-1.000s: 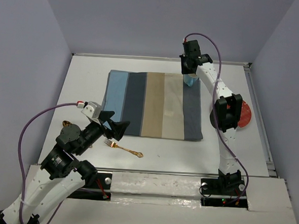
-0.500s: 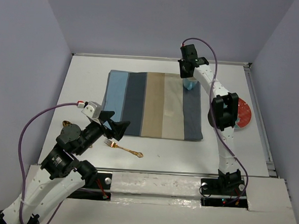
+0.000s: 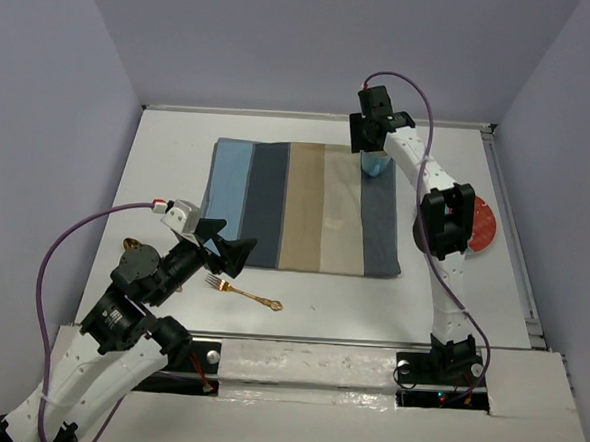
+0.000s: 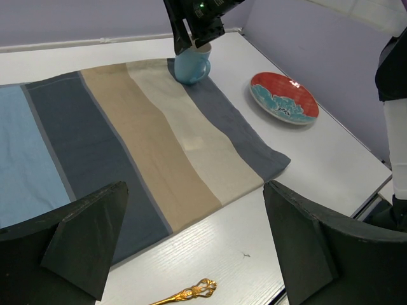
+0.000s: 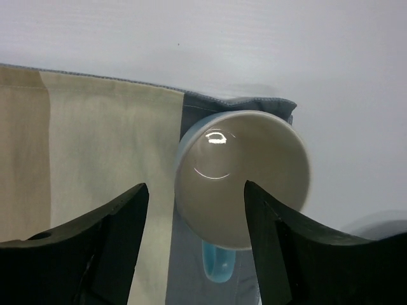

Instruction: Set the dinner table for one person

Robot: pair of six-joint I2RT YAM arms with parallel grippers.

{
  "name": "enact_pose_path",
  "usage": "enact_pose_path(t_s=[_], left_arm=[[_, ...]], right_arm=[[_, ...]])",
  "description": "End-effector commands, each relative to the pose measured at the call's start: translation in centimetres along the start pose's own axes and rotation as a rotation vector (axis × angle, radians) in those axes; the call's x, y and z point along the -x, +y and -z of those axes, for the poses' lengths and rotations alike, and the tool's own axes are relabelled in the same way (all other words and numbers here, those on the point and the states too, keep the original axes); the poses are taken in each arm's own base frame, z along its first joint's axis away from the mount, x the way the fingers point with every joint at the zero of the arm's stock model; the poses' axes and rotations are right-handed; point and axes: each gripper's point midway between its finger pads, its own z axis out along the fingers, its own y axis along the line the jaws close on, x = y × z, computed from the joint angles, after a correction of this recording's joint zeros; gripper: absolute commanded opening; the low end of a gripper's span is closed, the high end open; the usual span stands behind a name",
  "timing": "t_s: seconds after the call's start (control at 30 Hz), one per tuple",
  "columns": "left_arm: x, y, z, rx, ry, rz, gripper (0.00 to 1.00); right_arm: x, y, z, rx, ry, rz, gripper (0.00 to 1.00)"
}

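Observation:
The red plate sits off the mat, so the robot should move its right gripper back, down and to the right in the top view, onto the red plate's near rim (image 3: 478, 248).
The dinner table (image 3: 168, 163) is a white top with a striped cloth placemat (image 3: 306, 207) lying on it. A light blue mug (image 3: 377, 164) stands upright on the mat's far right corner. My right gripper (image 3: 373, 138) hovers right over it, open. In the right wrist view the mug (image 5: 245, 175) shows its pale inside; one finger is left of its wall, the other is above its mouth, and neither grips it. My left gripper (image 3: 225, 252) hangs open above a gold fork (image 3: 245, 293) near the front left, with nothing between its fingers.
A red plate with a teal pattern (image 3: 483, 225) sits on the table right of the mat, partly behind the right arm. A small gold piece (image 3: 130, 243) lies at the left edge beside the left arm. In the left wrist view the fork's ornate handle end (image 4: 191, 293) shows.
My right gripper's jaws have opened and let go of the mug, which now stands on the mat's corner. The right wrist shifted slightly. The left arm has not moved.

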Motion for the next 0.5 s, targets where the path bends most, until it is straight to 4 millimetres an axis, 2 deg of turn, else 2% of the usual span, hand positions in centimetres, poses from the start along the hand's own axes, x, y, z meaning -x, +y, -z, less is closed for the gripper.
enact_pose_path(t_s=[0.0,0.03,0.07,0.1,0.13,0.17,0.2,0.23,0.27,0.33,0.37,0.4,0.43,0.47], left_arm=[[1.5,-0.5,0.1,-0.019,-0.047,-0.017,0.99],[1.7,-0.5,0.2,-0.016,-0.055,-0.017,0.99],[1.7,-0.5,0.3,-0.018,-0.057,-0.017,0.99],[1.8,-0.6,0.4,-0.023,-0.062,-0.018,0.99],[2.0,-0.7,0.6,-0.025,-0.069,-0.016,0.99],[2.1,-0.7,0.7,-0.026,-0.077,-0.016,0.99],[2.3,-0.9,0.9,-0.034,-0.084,-0.014,0.99],[2.4,-1.1,1.0,-0.042,-0.088,-0.014,0.99],[2.5,-1.1,1.2,-0.039,-0.094,-0.014,0.99],[2.6,-1.3,1.4,-0.049,-0.1,-0.011,0.99],[2.6,-1.5,1.5,-0.058,-0.104,-0.011,0.99],[2.7,-1.6,1.6,-0.063,-0.107,-0.011,0.99],[2.8,-1.7,1.7,-0.067,-0.109,-0.01,0.99],[2.7,-1.8,1.7,-0.072,-0.108,-0.008,0.99]], right_arm=[[4.3,-3.3,6.5,-0.062,-0.153,-0.183,0.68],[5.3,-4.9,9.4,-0.066,-0.211,-0.274,0.68],[6.1,-5.8,10.4,-0.067,-0.277,-0.344,0.68],[3.2,-7.2,11.8,-0.077,-0.261,-0.39,0.67],[2.0,-8.0,12.5,-0.073,-0.276,-0.502,0.67],[1.9,-10.4,13.1,-0.082,-0.346,-0.602,0.66],[-4.6,-11.0,11.3,-0.127,-0.259,-0.633,0.64],[-6.2,-12.1,12.2,-0.145,-0.292,-0.744,0.6],[-5.3,-14.9,15.8,-0.148,-0.44,-0.843,0.57],[-9.1,-16.3,16.8,-0.173,-0.458,-0.923,0.55],[-12.4,-17.3,17.4,-0.22,-0.456,-0.974,0.55],[-14.0,-18.2,17.5,-0.255,-0.451,-1.006,0.56],[-16.8,-18.3,17.0,-0.282,-0.413,-1.038,0.56],[-17.3,-18.8,17.8,-0.278,-0.435,-1.071,0.57]])
